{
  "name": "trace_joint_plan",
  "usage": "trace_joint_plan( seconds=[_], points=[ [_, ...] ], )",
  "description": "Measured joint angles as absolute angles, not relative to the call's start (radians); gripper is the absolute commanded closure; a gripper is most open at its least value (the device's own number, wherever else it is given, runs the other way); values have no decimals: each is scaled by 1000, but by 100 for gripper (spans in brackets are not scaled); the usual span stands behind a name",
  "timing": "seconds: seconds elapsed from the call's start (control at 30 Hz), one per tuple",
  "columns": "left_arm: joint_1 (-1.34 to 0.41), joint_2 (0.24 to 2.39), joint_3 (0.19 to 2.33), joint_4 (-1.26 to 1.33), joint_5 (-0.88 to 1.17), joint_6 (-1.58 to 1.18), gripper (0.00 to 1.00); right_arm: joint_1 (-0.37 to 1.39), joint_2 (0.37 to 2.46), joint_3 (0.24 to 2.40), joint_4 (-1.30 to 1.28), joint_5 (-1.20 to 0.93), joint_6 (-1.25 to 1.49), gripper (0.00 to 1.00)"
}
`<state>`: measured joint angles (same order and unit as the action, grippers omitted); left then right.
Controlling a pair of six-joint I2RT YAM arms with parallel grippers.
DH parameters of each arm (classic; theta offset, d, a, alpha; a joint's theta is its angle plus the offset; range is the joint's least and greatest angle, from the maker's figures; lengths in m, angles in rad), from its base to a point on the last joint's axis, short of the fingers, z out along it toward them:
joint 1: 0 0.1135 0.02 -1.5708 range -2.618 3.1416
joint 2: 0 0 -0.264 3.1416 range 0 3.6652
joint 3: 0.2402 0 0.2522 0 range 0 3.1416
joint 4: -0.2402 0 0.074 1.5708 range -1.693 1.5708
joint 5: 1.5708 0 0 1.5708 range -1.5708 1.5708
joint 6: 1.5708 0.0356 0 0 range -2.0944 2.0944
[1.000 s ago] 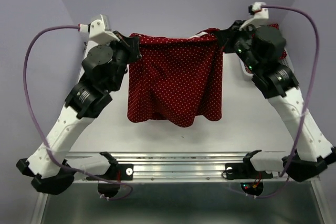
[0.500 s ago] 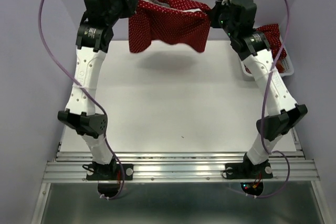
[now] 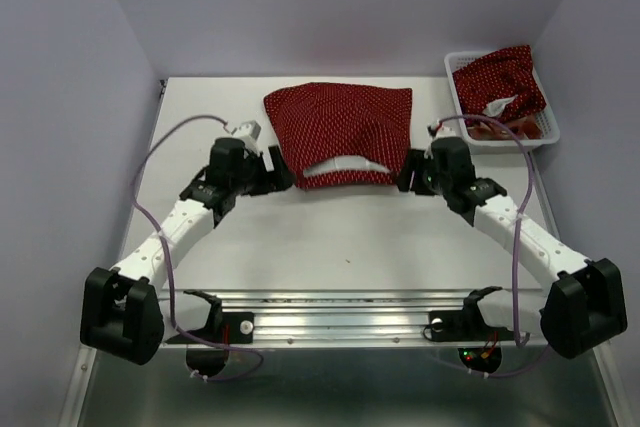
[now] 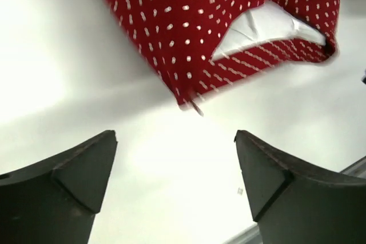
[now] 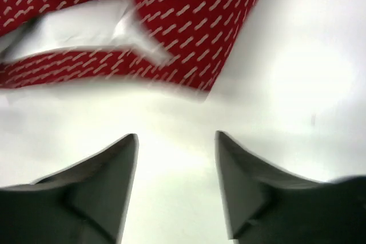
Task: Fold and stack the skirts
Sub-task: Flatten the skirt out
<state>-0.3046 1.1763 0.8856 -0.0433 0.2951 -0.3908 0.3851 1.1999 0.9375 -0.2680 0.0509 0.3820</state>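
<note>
The skirt's near corner [image 3: 300, 185] [image 4: 184, 96] lies below and beside my left gripper's fingers, so the gripper moves down and to the right in the top view onto it next.
A dark red polka-dot skirt [image 3: 338, 133] lies spread flat at the back middle of the white table [image 3: 340, 237], its white lining showing at the near waist edge. My left gripper [image 3: 283, 175] sits just off the skirt's near left corner, open and holding nothing. In the left wrist view the skirt [image 4: 229, 27] lies ahead of the left gripper [image 4: 176, 136]. My right gripper [image 3: 404, 177] is open beside the near right corner. The right wrist view shows the skirt [image 5: 171, 21] just beyond the right gripper [image 5: 176, 136]. Another dotted skirt [image 3: 500, 82] lies bunched in the basket.
A white mesh basket [image 3: 549, 132] stands at the back right corner of the table, with red-and-cream cloth [image 3: 495, 127] under the dotted skirt. Purple walls close in the back and both sides. A metal rail [image 3: 340, 312] runs along the near edge.
Both arms came down from holding the skirt high near the back wall. The skirt now lies flat on the table. Both grippers have let go and opened.
</note>
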Motion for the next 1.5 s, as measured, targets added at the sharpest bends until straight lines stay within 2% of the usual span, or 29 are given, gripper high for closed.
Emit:
trace_joint_plan(
  seconds=[0.03,0.07,0.23,0.33,0.43,0.73,1.03,1.27,1.4,1.5],
  points=[
    [-329,1174,799,-85,261,-419,1,384,1197,878,-279,28,405,14],
    [-356,1167,753,-127,233,-438,1,379,1182,773,-318,-27,424,0],
    [-446,987,701,-255,80,-548,1,379,1075,714,-466,-86,442,0],
    [-450,894,702,-252,32,-579,1,379,1012,797,-493,-48,418,0],
    [-452,896,702,-247,12,-587,1,379,1033,868,-490,16,386,0],
    [-569,1244,749,-217,-18,-579,2,379,1264,905,-448,137,297,0],
    [-579,1509,911,-144,-47,-545,2,379,1485,1008,-359,162,327,0],
    [-582,1620,937,-131,-42,-508,7,379,1633,1090,-322,177,376,4],
    [-582,1649,948,-130,-42,-497,19,379,1684,1119,-321,198,393,7],
    [-583,1670,961,-128,-42,-490,22,379,1723,1147,-319,221,402,7]
  ],
)
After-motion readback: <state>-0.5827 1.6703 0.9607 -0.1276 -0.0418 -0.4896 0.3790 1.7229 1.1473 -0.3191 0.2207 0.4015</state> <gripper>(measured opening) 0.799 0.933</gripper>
